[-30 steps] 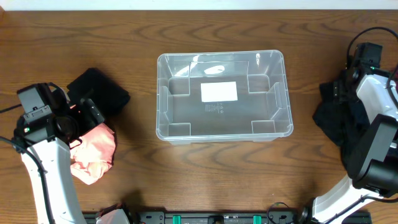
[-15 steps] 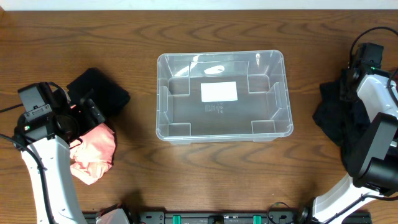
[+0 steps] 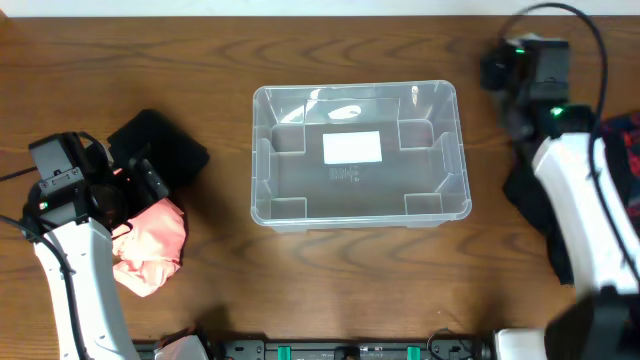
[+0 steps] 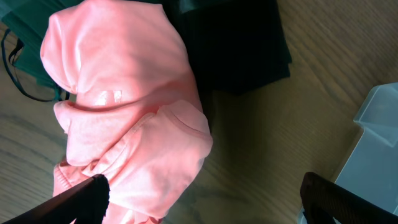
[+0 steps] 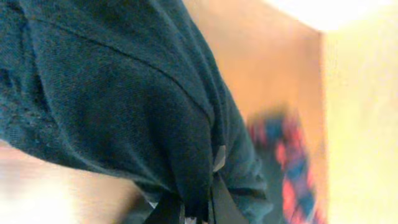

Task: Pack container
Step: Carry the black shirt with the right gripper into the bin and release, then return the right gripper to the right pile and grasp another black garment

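Observation:
The bottom of the container is empty, so my right gripper will first go left in the overhead view and then lower onto the white label to get inside the container (image 3: 262, 150).
The clear container (image 3: 262, 150) stands empty mid-table, a white label on its base; its corner shows at the right of the left wrist view (image 4: 379, 149). My left gripper (image 3: 138, 190) (image 4: 205, 199) is open and hovers over a pink garment (image 3: 155, 245) (image 4: 124, 112). By the container's far right corner, my right gripper (image 3: 500, 75) (image 5: 196, 213) is shut on a dark teal garment (image 5: 112, 93), which fills the right wrist view. Dark cloth (image 3: 522, 190) shows under the right arm.
A black garment (image 3: 165, 145) (image 4: 236, 50) lies beside the pink one, with a green cloth (image 4: 18, 56) behind it. A red and blue patterned cloth (image 3: 625, 140) (image 5: 292, 162) lies at the right edge. Bare wood surrounds the container.
The right gripper closed on the dark garment, and the arm swung up and left from the right-hand pile toward the container's far right corner. The left arm has not moved.

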{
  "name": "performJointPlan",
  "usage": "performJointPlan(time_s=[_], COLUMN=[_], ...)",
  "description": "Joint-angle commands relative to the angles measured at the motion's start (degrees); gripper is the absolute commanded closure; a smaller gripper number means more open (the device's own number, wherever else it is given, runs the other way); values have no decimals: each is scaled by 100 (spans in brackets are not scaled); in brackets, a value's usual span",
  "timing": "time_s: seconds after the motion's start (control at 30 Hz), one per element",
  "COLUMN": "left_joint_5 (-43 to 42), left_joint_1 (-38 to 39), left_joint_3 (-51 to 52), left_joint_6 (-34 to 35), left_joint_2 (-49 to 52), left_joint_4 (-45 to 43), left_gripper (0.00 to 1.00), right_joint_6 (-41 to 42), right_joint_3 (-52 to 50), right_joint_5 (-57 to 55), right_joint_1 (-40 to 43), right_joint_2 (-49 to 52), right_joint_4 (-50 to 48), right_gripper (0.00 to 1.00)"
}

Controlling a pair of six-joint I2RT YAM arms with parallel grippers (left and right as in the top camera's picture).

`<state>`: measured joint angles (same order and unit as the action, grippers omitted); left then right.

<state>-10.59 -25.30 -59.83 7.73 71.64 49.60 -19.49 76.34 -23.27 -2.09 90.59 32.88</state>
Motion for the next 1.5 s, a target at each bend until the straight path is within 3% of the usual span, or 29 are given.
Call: performJointPlan(time_s=[0.0, 0.33, 0.73, 0.77, 0.8, 0.87, 0.9, 1.2, 1.33, 1.47], left_joint_5=[-55, -55, -55, -55, -55, -55, -55, -55, -55, -55], left_joint_1=[-28, -28, -28, -28, -28, -28, -28, -28, -28, -28], left_joint_3=[-105, -105, -105, -105, -105, -105, -105, -105, -105, -105], left_joint_6=[52, 52, 52, 52, 52, 52, 52, 52, 52, 52], left_joint_2=[17, 17, 17, 17, 17, 17, 17, 17, 17, 17], left_joint_4=[26, 28, 28, 26, 28, 26, 28, 28, 28, 28], left_gripper=[2, 2, 2, 2, 2, 2, 2, 2, 2, 2], right_joint_6=[-501, 24, -162, -197, -201, -195, -146, 280, 933, 1631], right_joint_3=[188, 181, 179, 179, 179, 188, 205, 227, 225, 160], right_joint_5=[125, 796, 1235, 1233, 1231, 1198, 1117, -341, -796, -782], right_joint_1=[-1060, -3335, -3886, -3886, -3886, -3895, -3899, -3458, -2352, -787], right_joint_2=[-656, -186, 1685, 1775, 1821, 1790, 1703, -448, -1088, -1084], right_joint_4=[-101, -103, -739, -791, -824, -778, -726, -608, 136, 1379], right_gripper=[99, 99, 99, 95, 79, 7, 1, 1, 1, 1])
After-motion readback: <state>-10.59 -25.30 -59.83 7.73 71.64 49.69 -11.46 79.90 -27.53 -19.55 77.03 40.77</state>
